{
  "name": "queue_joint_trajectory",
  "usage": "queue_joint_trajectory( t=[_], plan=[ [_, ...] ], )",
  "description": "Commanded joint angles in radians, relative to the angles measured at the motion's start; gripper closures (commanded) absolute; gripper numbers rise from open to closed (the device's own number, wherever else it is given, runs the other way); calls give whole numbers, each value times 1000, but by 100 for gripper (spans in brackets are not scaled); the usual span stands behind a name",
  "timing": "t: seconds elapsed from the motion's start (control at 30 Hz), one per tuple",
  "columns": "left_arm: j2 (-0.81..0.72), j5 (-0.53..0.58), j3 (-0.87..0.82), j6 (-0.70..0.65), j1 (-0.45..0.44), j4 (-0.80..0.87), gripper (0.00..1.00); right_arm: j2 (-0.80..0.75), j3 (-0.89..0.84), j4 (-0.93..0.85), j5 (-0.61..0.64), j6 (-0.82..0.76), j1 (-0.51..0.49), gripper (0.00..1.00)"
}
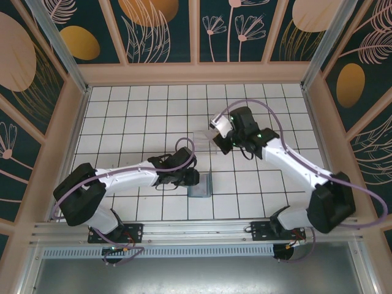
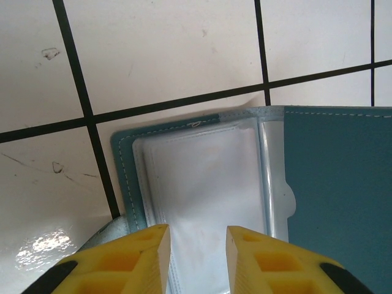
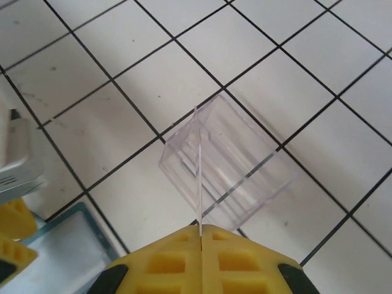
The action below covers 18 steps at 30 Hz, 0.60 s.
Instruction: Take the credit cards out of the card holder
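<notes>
The card is crooked, so my right gripper should next move outward and turn it. Then it should lower the card into the clear box's far slot to release it.
The slate-blue card holder lies open on the white tiles, its clear plastic sleeve facing up. My left gripper is low over that sleeve, its yellow fingers a little apart with the sleeve's near end between them. In the top view the left gripper is at the card holder. My right gripper is shut on a thin credit card, seen edge-on, sticking up out of its jaws. The right gripper hovers at mid-table. A corner of the card holder shows at the lower left of the right wrist view.
A clear plastic box stands on the tiles just beyond and below the held card, and it sits at mid-table in the top view as the same clear plastic box. Wooden walls ring the tiled floor.
</notes>
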<state>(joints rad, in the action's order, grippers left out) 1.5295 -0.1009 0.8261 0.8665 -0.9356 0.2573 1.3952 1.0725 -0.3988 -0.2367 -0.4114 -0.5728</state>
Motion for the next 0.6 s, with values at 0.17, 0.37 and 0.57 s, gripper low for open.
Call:
queue_joint_trajectory(
  t=[0.17,0.37,0.57],
  plan=[
    [-35,-37,-39,14,-3,-26,69,251,269,-263,-45,-391,19,100],
    [-31,-42,-37,14,-3,-24,69,349,406,-367,-59,-549,20,100],
    [-16,-55,-22,15,-4,-25,69,438,527,-437,-29,-627,51,100]
  ],
)
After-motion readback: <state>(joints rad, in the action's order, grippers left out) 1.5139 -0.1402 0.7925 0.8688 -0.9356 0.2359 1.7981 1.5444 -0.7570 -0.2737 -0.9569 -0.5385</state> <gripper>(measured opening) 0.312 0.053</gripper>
